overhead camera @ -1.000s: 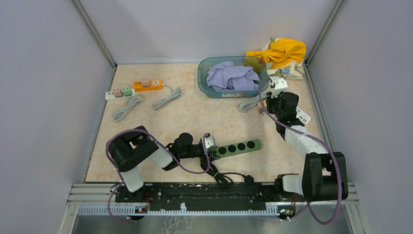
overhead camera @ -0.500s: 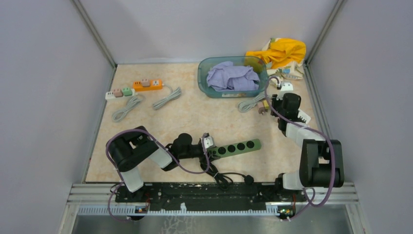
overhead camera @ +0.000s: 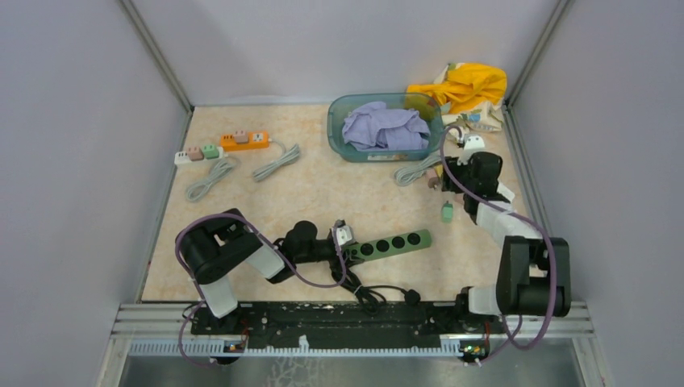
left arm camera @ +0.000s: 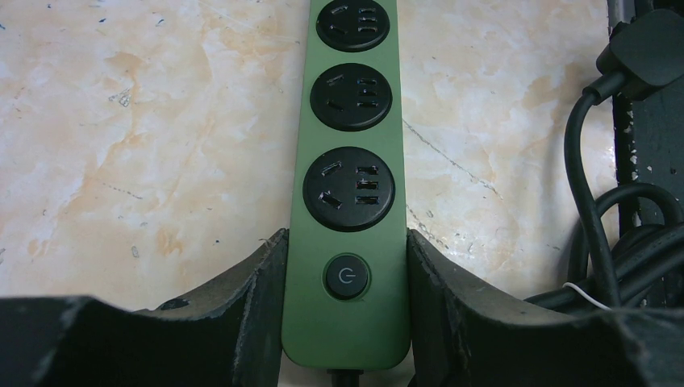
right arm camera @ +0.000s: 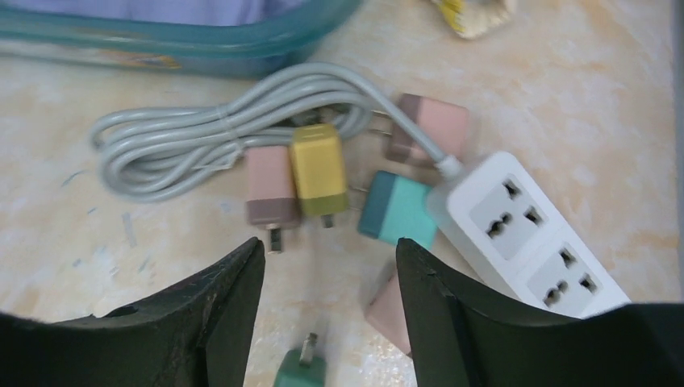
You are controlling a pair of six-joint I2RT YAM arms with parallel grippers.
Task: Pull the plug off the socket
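The socket strip's switch end goes outward in my left gripper onto the empty table by the teal basket next. The socket strip's outlets that show are empty.
My left gripper (left arm camera: 345, 242) is shut on the switch end of the green socket strip (left arm camera: 349, 121), a finger pressed on each side; its round outlets that show are empty. In the top view the strip (overhead camera: 389, 243) lies at front centre with the left gripper (overhead camera: 348, 246) at its left end. My right gripper (right arm camera: 329, 246) is open at the right back. A small green plug (right arm camera: 302, 367) shows low between its fingers, touching neither. From above, this plug (overhead camera: 446, 212) lies on the table just in front of the right gripper (overhead camera: 454, 179).
Beyond the right gripper lie a white power strip (right arm camera: 532, 230), a coiled grey cord (right arm camera: 202, 137) and loose pink, yellow and teal plugs. A teal basket (overhead camera: 335, 129) holds purple cloth, with yellow cloth (overhead camera: 464, 85) behind. Orange and white strips (overhead camera: 244, 141) sit back left. Black cables (left arm camera: 597, 201) lie near the left gripper.
My right gripper has opened and the green plug now lies free on the table in front of it. The left gripper has kept its hold on the green strip.
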